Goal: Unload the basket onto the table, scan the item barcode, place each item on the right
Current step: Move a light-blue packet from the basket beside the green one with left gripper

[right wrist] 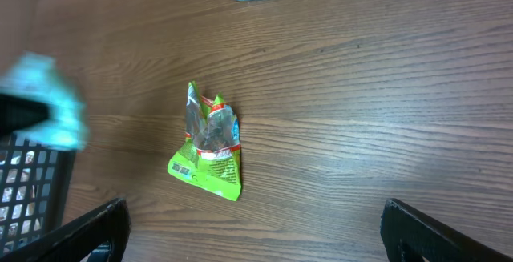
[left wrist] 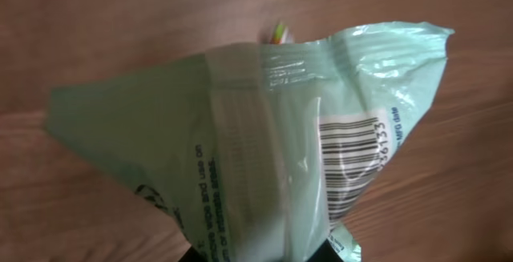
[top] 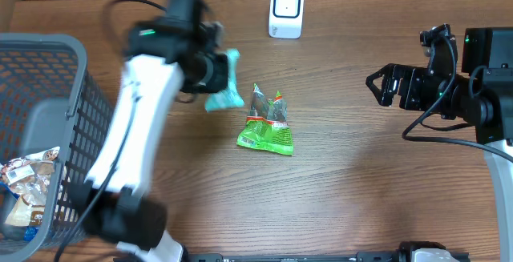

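Note:
I will next lower my left gripper toward the bare wood beside the green snack packet and let go of the mint-green bag [top: 228,86] there, since that patch is clear.
My left gripper [top: 218,74] is shut on a pale mint-green bag [top: 228,86] and holds it above the table, left of centre. In the left wrist view the bag [left wrist: 264,134] fills the frame and shows a black barcode [left wrist: 350,162] on its right side, with the dark jaws pinching its lower edge. The white scanner [top: 286,10] stands at the table's far edge, apart from the bag. At the right, my right gripper [top: 383,86] hangs open and holds nothing. Its fingers [right wrist: 88,230] frame bare wood in the right wrist view.
A crumpled bright green snack packet [top: 267,122] lies mid-table, also in the right wrist view [right wrist: 210,146]. A grey mesh basket [top: 48,62] with several packets stands at the left edge. The left arm stretches from the front edge over the table's left part.

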